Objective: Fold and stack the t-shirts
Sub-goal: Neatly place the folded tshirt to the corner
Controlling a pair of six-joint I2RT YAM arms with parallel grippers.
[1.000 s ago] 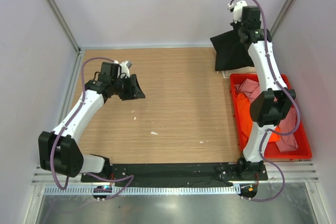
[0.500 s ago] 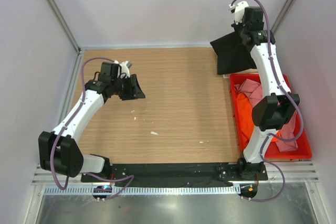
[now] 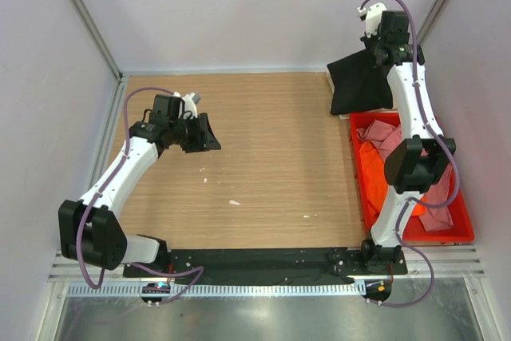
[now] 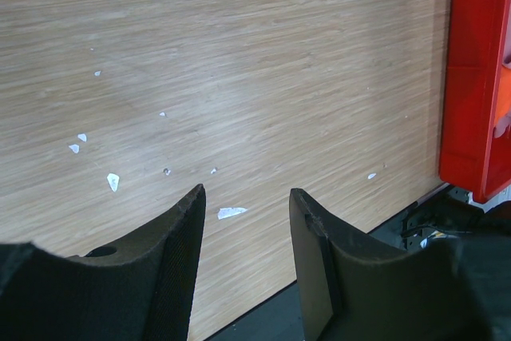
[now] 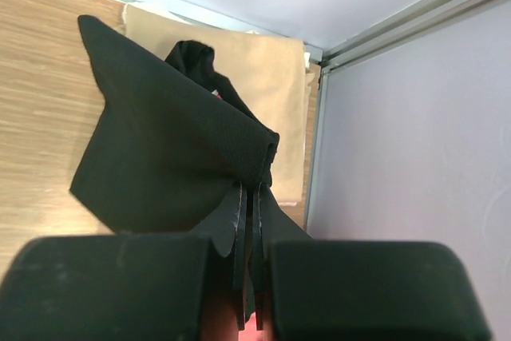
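Observation:
Next, my right gripper lowers the black shirt's fold down onto the tan shirt [image 5: 267,85] near the side, since the black shirt [image 5: 160,157] still hangs raised above it.
My right gripper [image 3: 377,52] is shut on the black t-shirt [image 3: 359,85] and holds it up over the back right corner, where it hangs in a loose sheet. In the right wrist view the jaws [image 5: 249,191] pinch a folded edge of the black shirt [image 5: 160,157]. The tan shirt [image 5: 267,85] lies flat on the table beneath it. The dusty pink shirt [image 3: 383,135] and the orange shirt [image 3: 372,172] lie crumpled in the red crate [image 3: 461,233]. My left gripper [image 3: 209,135] is open and empty above the left of the table; its wrist view [image 4: 246,205] shows bare wood between the fingers.
The red crate stands along the right edge of the wooden table and shows in the left wrist view [image 4: 473,77]. Small white scraps [image 3: 234,202] lie on the wood. Grey walls close in the back and both sides. A black base strip [image 3: 263,259] runs along the near edge.
My right gripper has moved right with the black shirt, which has swung with it. The left arm has not moved.

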